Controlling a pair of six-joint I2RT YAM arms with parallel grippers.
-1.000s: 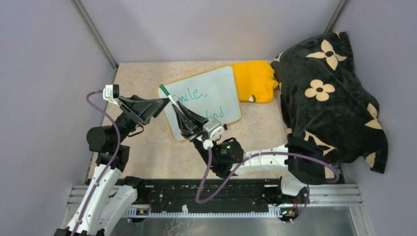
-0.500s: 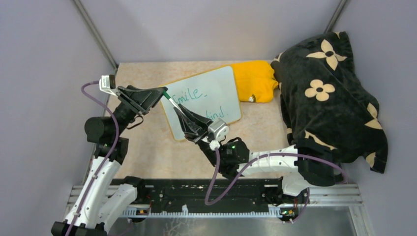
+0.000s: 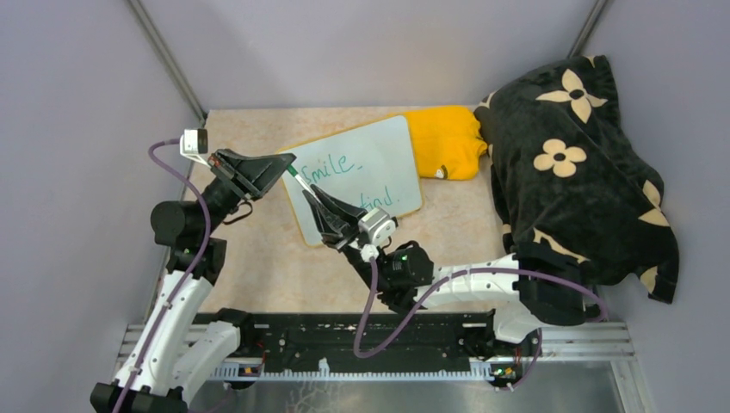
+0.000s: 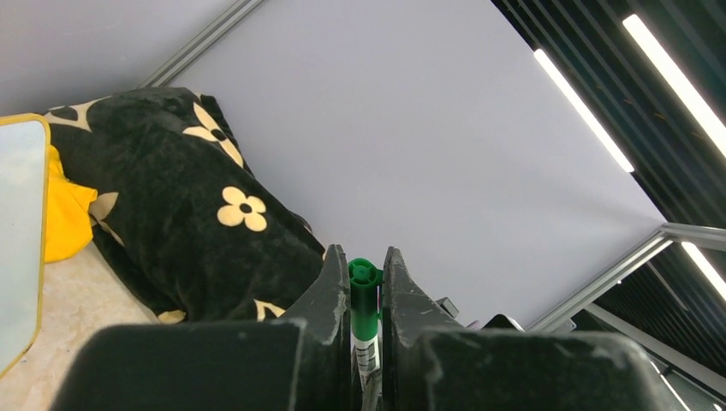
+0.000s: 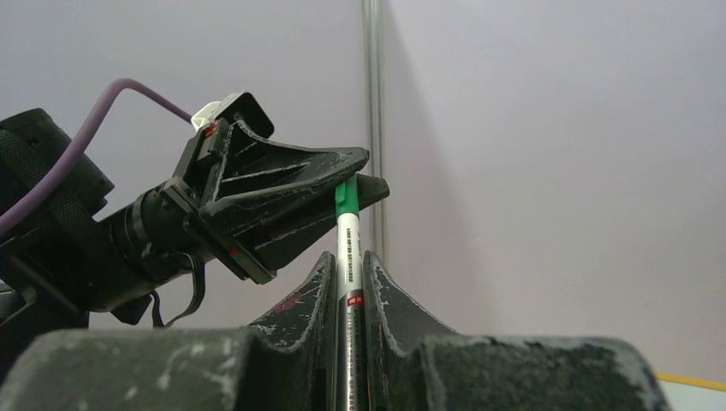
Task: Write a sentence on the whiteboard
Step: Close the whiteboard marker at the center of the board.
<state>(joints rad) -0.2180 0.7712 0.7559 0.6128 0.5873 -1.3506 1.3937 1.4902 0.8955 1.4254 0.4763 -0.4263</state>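
I need to keep my right gripper near my left gripper's fingers over the whiteboard [image 3: 387,142] and open it to let go of the marker's white body [image 3: 302,182], with the marker's green top end between those fingers.
The whiteboard [image 3: 387,142] lies flat on the table with the sentence [image 3: 334,166] in green: "Smile" above a partly hidden line ending in "kind". My right gripper [image 3: 312,194] hovers over the board's left part, shut on the white barrel of a green marker [image 3: 299,178] that points up and to the left. My left gripper [image 3: 290,163] reaches in from the left and is shut on the marker's green top end [image 4: 364,295]. In the right wrist view the marker [image 5: 347,244] rises between my fingers into the left jaws.
A folded yellow cloth [image 3: 448,138] lies against the board's right edge. A big black blanket with cream flowers [image 3: 572,163] fills the right side of the table. Grey walls close in the back and both sides.
My left gripper has moved toward the back onto the marker's green end and closed on it. The right gripper has kept its hold and shifted slightly left.
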